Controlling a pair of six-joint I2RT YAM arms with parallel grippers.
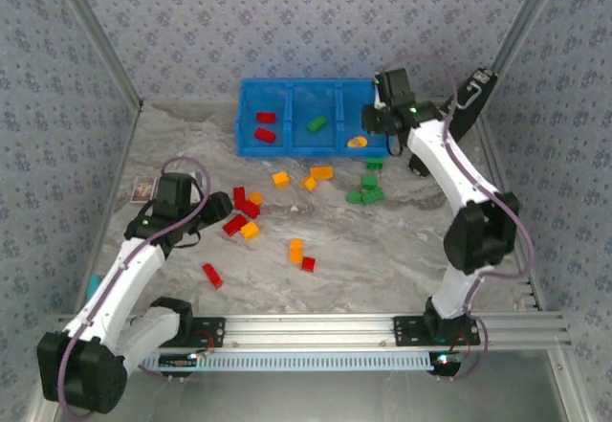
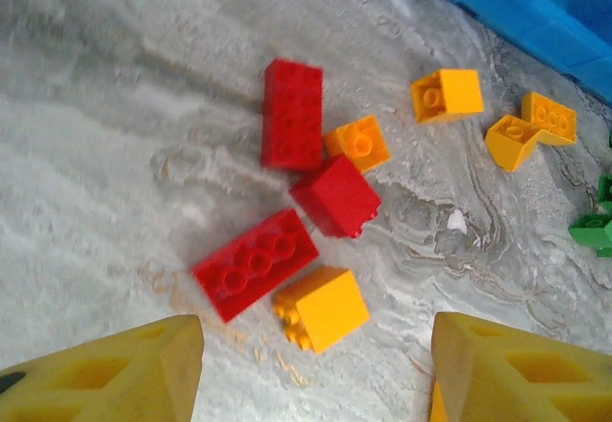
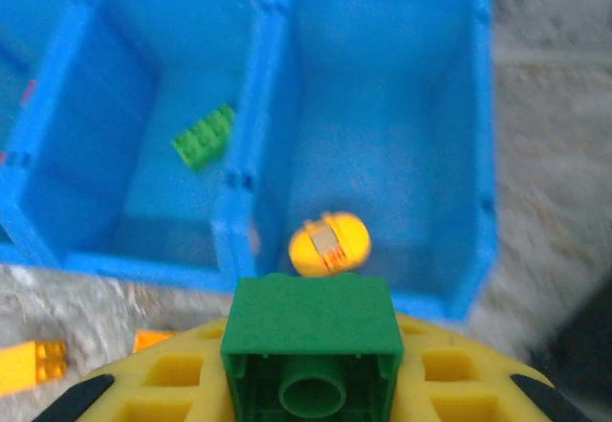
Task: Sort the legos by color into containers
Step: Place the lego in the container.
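Observation:
The green lego should go sideways with my right gripper over the bin's middle section (image 1: 316,118) (image 3: 172,154) and be released there next. That section already holds green and is across the bin's divider from my gripper.
The blue container bin (image 1: 251,146) stands at the back with three compartments: two red legos (image 1: 265,126) in the left one, a green lego (image 1: 316,124) in the middle one, a rounded yellow piece (image 3: 328,245) in the right one. My right gripper (image 1: 373,116) hangs over the bin's right compartment (image 3: 449,106), shut on a green lego (image 3: 311,345) whose hollow underside faces the camera. My left gripper (image 2: 316,369) is open high above the table. An orange lego (image 2: 320,307) and a red lego (image 2: 256,262) lie just ahead of its fingertips.
Loose red, orange and green legos lie scattered across the middle of the table, with a green cluster (image 1: 365,188) near the right arm. A small card (image 1: 143,188) lies by the left wall. A metal rail (image 1: 382,326) runs along the near edge.

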